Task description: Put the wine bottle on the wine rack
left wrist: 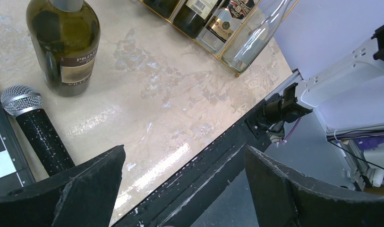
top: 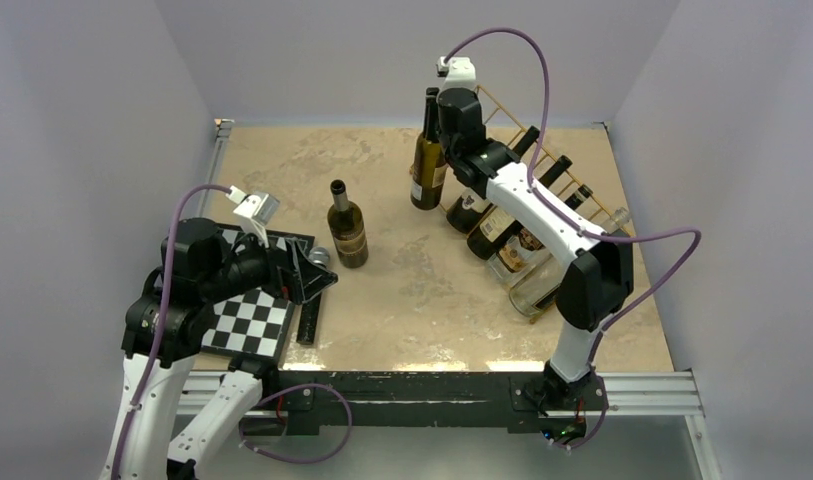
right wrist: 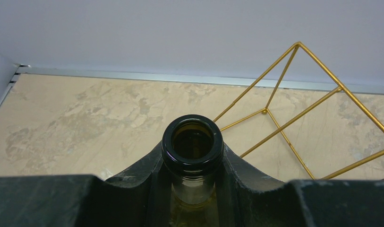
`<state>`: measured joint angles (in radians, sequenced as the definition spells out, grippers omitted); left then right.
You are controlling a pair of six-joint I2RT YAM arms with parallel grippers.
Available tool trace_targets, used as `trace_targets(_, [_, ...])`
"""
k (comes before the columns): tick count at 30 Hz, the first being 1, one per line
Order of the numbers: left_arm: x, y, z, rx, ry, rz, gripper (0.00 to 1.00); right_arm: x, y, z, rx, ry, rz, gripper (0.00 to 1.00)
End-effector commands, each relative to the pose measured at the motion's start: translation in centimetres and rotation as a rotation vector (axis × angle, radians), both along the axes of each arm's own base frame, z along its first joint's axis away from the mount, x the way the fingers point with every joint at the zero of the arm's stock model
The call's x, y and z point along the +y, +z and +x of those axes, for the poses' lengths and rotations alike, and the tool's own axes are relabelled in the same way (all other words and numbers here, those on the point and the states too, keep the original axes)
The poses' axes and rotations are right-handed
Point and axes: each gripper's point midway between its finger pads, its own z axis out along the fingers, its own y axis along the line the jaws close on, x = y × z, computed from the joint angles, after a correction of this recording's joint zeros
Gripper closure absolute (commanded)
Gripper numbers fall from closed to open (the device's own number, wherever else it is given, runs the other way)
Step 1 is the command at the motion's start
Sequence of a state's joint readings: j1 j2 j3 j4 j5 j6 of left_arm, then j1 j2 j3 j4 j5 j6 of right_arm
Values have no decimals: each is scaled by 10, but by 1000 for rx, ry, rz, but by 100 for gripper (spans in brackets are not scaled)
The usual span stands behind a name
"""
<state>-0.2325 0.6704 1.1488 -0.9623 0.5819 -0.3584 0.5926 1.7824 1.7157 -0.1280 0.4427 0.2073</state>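
The rack's empty far end (top: 502, 112) (right wrist: 365, 114) is to the gripper's right in the top view, so I need to swing my right gripper across next, lean the bottle onto it and let go.
My right gripper (top: 452, 128) is shut on the neck of an upright olive-green wine bottle (top: 428, 165) at the far middle of the table; its open mouth (right wrist: 192, 142) shows between the black fingers (right wrist: 138, 177). The gold wire wine rack (top: 547, 195) lies just right of it with several bottles lying in it; its empty far end (right wrist: 294, 94) shows in the right wrist view. A second upright wine bottle (top: 348, 230) stands mid-table and also shows in the left wrist view (left wrist: 64, 42). My left gripper (left wrist: 183, 189) is open and empty over the near table edge.
A black-and-white chessboard (top: 247, 320) lies at the near left under my left arm. A black microphone (left wrist: 36, 127) lies beside it. A dark rail (top: 412, 385) runs along the table's near edge. Walls close the table's far and side edges.
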Motion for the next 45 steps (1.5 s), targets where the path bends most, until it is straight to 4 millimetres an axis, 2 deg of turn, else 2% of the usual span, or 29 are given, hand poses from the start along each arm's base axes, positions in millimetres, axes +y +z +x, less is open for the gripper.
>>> trace_targets(1, [-9,11,2,-17,-37,-49,1,-13,74,14,-174,-74,122,100])
trace_targets(16, [-12,14,11,-8,-45,-45,1,-46,39,44,-113,-171,186,100])
trace_targets(26, [-12,11,10,-4,-48,-45,1,-52,5,60,-69,-197,187,100])
trace_targets(37, [-14,13,10,-4,-60,-53,1,-59,-23,58,13,-223,194,100])
trace_targets(39, [-15,14,9,-9,-63,-56,1,-60,-27,58,32,-228,191,96])
trace_targets(43, [-15,14,10,-11,-63,-56,1,-63,-39,56,69,-253,202,80])
trace_targets(45, [-15,13,10,-9,-61,-55,1,-66,-45,55,89,-266,206,76])
